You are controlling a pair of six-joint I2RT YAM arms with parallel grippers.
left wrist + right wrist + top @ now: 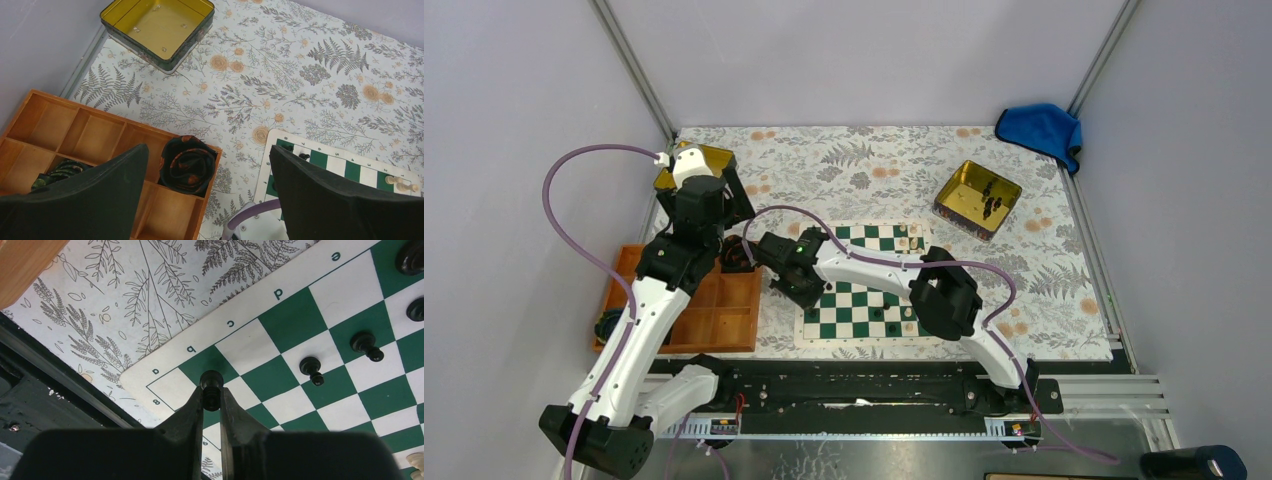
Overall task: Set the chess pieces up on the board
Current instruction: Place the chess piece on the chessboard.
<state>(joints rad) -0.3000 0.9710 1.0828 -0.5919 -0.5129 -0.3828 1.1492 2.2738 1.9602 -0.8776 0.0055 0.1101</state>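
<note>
My right gripper moves outward from the green square onto the white square by the letter c [248,348] next to release the piece, since that square stands empty.
The board [861,290] is a green and white checked mat in the middle of the table. My right gripper [211,396] is shut on a black chess piece [211,382]. It holds the piece upright over the green square by the board's corner [165,382], near the letter b. I cannot tell whether the piece touches the board. Several black pieces [311,369] stand on nearby squares. In the top view this gripper [786,288] is at the board's left edge. My left gripper [208,147] is open and empty, high above the tray's corner.
An orange compartmented tray [714,315] lies left of the board, with a rolled dark cloth [187,164] in one compartment. An empty gold tin [157,25] sits at the back left. Another gold tin [977,197] holding black pieces sits at the back right. Cream pieces [400,182] stand on the board. A blue cloth [1039,128] lies in the far corner.
</note>
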